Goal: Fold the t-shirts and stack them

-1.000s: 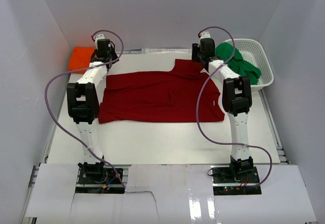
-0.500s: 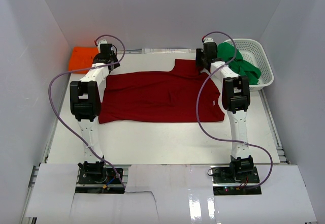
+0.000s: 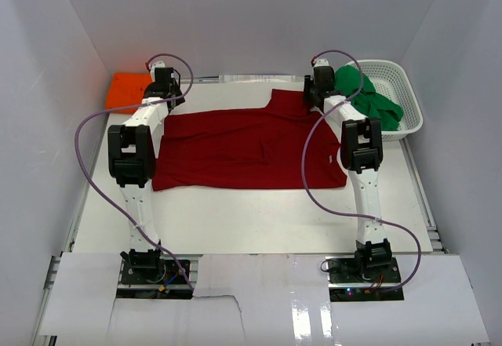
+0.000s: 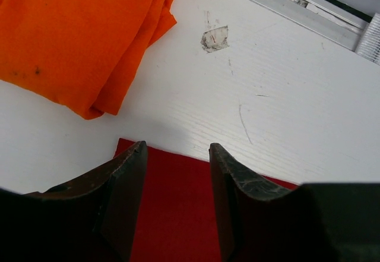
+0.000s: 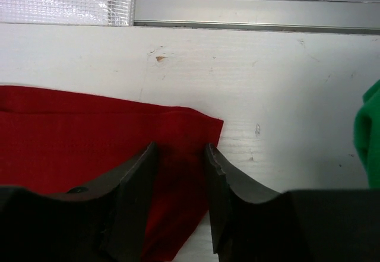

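Note:
The dark red t-shirt's corner (image 3: 169,118) by the bright orange t-shirt (image 3: 125,89) lies flat below, so the robot's open left gripper needs to come down onto that corner and close.
The dark red t-shirt (image 3: 247,148) lies spread flat across the table. My left gripper (image 3: 162,99) is open over its far left corner (image 4: 172,208), with the cloth edge between the fingers. My right gripper (image 3: 315,101) is closing on the far right sleeve corner (image 5: 178,155). The bright orange t-shirt (image 3: 125,89) lies folded at the far left; it also shows in the left wrist view (image 4: 77,30). The green t-shirt (image 3: 369,95) hangs crumpled out of the basket, and its edge shows in the right wrist view (image 5: 369,134).
A white plastic lattice basket (image 3: 404,87) stands at the far right. A metal rail (image 5: 255,12) runs along the table's far edge. White walls close in on three sides.
Both arms moved down toward the table. The red shirt has not moved.

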You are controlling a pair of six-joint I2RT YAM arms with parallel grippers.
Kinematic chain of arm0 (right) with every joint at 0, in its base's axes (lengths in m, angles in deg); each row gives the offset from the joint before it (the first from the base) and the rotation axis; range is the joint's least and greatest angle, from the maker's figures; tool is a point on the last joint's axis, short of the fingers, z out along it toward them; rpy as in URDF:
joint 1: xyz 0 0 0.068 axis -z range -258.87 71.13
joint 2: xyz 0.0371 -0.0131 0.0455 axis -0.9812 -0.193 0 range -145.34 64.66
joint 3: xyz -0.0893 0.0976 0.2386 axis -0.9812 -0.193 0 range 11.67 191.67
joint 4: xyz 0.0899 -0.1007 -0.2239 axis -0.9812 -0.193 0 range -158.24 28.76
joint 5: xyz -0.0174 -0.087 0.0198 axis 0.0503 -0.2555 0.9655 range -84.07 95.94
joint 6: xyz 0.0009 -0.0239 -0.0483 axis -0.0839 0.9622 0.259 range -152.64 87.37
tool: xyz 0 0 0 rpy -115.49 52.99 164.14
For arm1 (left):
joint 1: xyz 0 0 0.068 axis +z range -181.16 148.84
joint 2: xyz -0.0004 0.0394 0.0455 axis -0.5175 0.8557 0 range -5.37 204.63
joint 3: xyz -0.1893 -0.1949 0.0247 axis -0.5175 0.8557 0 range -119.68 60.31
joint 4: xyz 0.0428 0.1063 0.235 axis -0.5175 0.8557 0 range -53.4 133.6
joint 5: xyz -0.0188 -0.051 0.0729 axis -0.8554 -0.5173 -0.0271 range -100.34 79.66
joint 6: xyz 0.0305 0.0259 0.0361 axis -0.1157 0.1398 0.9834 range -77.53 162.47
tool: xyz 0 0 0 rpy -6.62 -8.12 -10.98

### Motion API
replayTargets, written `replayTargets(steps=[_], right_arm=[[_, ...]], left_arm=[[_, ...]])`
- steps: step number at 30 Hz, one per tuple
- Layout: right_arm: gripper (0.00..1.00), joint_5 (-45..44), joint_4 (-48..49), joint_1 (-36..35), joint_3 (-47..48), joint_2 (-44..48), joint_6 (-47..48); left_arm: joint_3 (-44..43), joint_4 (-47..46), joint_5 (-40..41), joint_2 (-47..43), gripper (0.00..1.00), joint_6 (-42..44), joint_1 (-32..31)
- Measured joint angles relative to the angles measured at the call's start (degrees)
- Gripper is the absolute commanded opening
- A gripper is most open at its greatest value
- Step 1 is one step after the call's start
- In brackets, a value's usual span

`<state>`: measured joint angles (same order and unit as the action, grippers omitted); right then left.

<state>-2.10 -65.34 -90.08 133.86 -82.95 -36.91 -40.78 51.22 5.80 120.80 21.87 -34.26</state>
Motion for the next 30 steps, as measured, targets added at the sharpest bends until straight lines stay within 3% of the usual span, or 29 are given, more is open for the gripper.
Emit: replayTargets(steps=[2,3,5,16,30], right_arm=[[0.34,0.1,0.0,0.2,0.1,0.0,0.1],[0.23,0.2,0.0,0.2,0.1,0.0,0.2],[0.19,0.5,-0.1,0.4,0.1,0.0,0.1],[0.17,1.1,1.5,0.7,-0.7,0.0,0.0],[0.17,2.3,3.4,1.0,-1.8,0.2,0.0]], left_arm=[[0.0,0.0,0.0,0.0,0.57,0.0,0.0],[0.2,0.0,0.0,0.0,0.57,0.0,0.0],[0.6,0.0,0.0,-0.1,0.57,-0.1,0.0],[1.8,0.6,0.5,0.0,0.57,-0.4,0.3],[-13.2,3.1,0.6,14.0,0.53,-1.2,1.0]])
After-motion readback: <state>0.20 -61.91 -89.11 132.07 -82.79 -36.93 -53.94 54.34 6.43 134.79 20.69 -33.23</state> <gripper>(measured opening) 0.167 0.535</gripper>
